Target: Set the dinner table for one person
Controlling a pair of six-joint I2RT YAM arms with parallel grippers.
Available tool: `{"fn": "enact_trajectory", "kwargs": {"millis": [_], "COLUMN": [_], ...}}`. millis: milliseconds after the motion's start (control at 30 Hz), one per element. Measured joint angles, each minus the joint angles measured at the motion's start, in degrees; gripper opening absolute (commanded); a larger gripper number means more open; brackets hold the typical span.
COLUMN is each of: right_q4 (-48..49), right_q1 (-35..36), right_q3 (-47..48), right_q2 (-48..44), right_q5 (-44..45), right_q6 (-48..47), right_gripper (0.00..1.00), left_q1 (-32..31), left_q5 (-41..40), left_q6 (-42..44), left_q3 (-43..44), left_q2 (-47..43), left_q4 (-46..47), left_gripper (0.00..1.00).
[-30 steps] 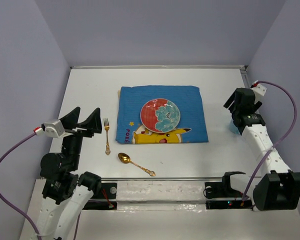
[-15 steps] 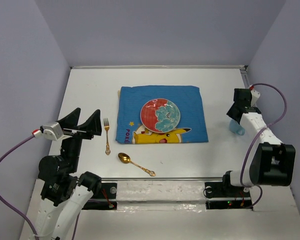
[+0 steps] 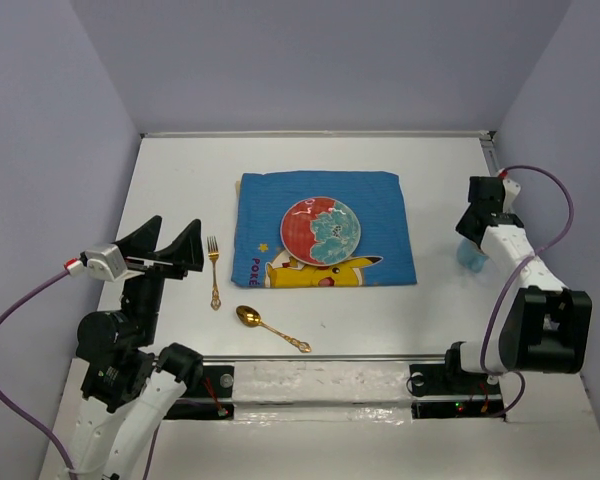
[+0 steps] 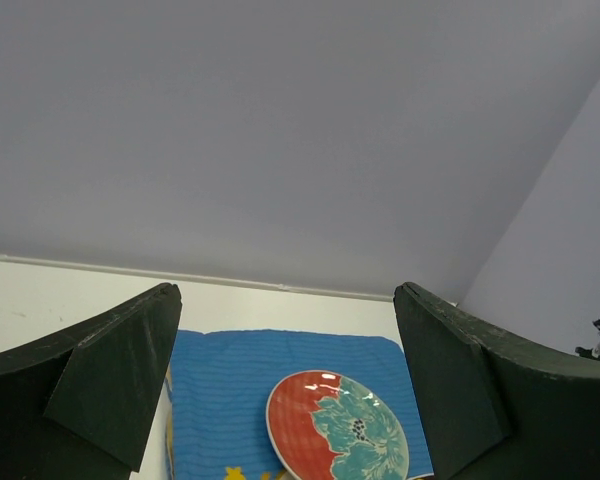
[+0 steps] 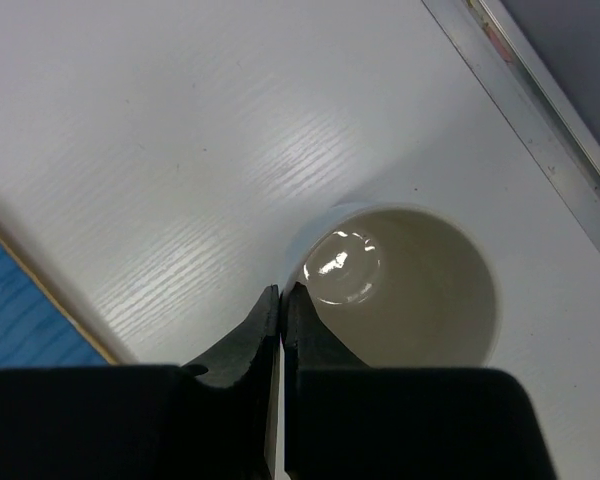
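Note:
My right gripper will next lift the cup outward toward the placemat. Then it will lower the cup onto the placemat's far corner on the cup's side (image 3: pixel 382 190), which is empty.
On the white dinner table (image 3: pixel 180 180) lies a blue Pikachu placemat (image 3: pixel 380 200) with a red and teal plate (image 3: pixel 321 231) on it. A gold fork (image 3: pixel 214 270) and a gold spoon (image 3: pixel 270 328) lie left of and in front of the mat. A pale blue cup (image 3: pixel 473 257) stands upright at the right side. My right gripper (image 5: pixel 282 295) is shut on the cup (image 5: pixel 410 290) at its far left rim, one finger inside and one outside. My left gripper (image 3: pixel 170 245) hangs open above the table's left side, holding nothing.
A raised metal rail (image 5: pixel 540 120) runs along the table's right edge, close behind the cup. The purple side walls stand near both arms. The left wrist view looks between its wide fingers at the plate (image 4: pixel 340 425) and mat (image 4: pixel 230 380).
My right gripper has come down onto the cup and closed on its rim. The left arm has barely shifted and stays open.

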Motion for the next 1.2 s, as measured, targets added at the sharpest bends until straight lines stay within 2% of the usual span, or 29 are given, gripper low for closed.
{"fn": "enact_trajectory", "kwargs": {"millis": [133, 333, 500, 767, 1033, 1200], "right_q4": [-1.6, -1.4, 1.4, 0.3, -3.0, -3.7], "right_q1": [0.7, 10.8, 17.2, 21.4, 22.5, 22.6], "right_q3": [1.4, 15.3, 26.5, 39.1, 46.2, 50.0], "right_q2": [-3.4, -2.1, 7.1, 25.9, 36.1, 38.9], "right_q5": [-1.2, -5.3, -11.0, -13.1, -13.2, -12.5], "right_q6": [-1.2, -5.6, -9.1, -15.6, -19.5, -20.7], "right_gripper": [0.0, 0.0, 0.0, 0.0, 0.0, 0.0], "left_q1": [0.0, 0.0, 0.1, 0.4, 1.0, 1.4], "left_q5": [0.0, 0.0, 0.0, 0.0, 0.0, 0.1], "left_q6": [0.0, 0.0, 0.0, 0.0, 0.0, 0.0], "left_q3": [0.0, 0.0, 0.0, 0.0, 0.0, 0.0], "left_q2": [0.0, 0.3, 1.4, 2.6, 3.8, 3.9], "left_q4": [0.0, 0.0, 0.0, 0.0, 0.0, 0.0], "left_gripper": [0.99, 0.99, 0.99, 0.99, 0.99, 0.99]}}
